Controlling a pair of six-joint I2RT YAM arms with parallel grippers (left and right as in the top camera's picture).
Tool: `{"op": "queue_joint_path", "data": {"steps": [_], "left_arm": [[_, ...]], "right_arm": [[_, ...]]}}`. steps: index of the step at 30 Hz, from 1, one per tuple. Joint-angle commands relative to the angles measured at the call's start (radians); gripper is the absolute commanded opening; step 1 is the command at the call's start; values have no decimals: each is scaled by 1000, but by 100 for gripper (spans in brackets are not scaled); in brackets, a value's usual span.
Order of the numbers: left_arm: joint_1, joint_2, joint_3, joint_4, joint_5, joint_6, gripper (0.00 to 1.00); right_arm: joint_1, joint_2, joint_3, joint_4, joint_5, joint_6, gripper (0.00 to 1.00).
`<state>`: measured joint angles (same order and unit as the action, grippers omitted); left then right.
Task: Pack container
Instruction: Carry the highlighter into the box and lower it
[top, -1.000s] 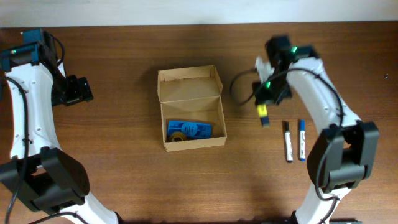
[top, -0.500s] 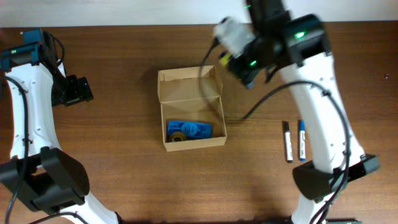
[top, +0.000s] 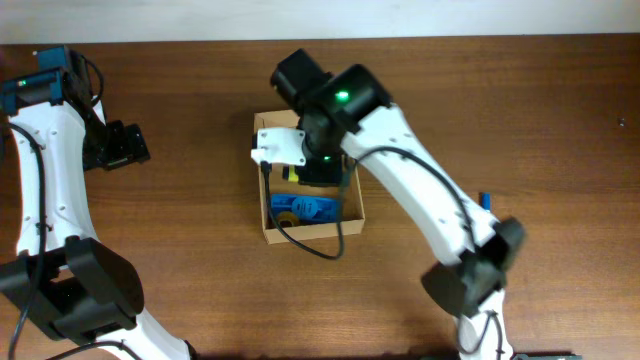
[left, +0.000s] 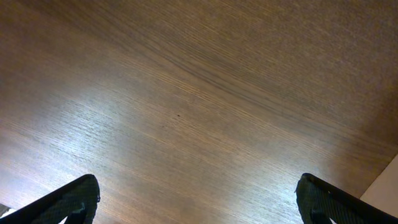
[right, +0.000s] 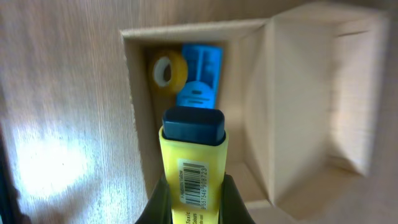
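Note:
The highlighter is still hanging high above the bottom of the open container (top: 312, 231). My right gripper needs to go down into the container next, moving back toward the tape (right: 169, 70) roll and the blue case.
The container (top: 312, 231) is an open tan cardboard box in the middle of the table, its flap lid folded back at the far side. My right gripper (top: 318, 166) hangs over its open top, shut on a yellow highlighter (right: 193, 163) with a dark blue cap. In the right wrist view the cap points at the container (right: 261, 93) just inside its near wall. A blue flat case (right: 200, 78) and a roll of yellow tape (right: 169, 70) lie inside. My left gripper (top: 125, 147) stands open at the far left over bare wood (left: 199, 93).
In the overhead view the blue case (top: 314, 207) and the tape roll (top: 288, 217) fill the box's front half. A blue pen (top: 487, 200) peeks out from behind the right arm at the right.
The right arm has swung left from beside the pens to above the box, carrying the highlighter. The left arm has not moved.

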<state>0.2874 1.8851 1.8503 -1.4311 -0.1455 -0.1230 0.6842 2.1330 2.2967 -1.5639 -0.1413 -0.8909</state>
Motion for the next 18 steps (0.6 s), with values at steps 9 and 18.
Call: {"op": "queue_joint_path", "data": {"steps": [9, 18], "left_arm": [[2, -13, -4, 0, 2, 16, 100], [2, -13, -4, 0, 2, 16, 100]], "right_arm": [[4, 231, -18, 31, -51, -74, 4], [24, 311, -23, 27, -122, -74, 4]]}}
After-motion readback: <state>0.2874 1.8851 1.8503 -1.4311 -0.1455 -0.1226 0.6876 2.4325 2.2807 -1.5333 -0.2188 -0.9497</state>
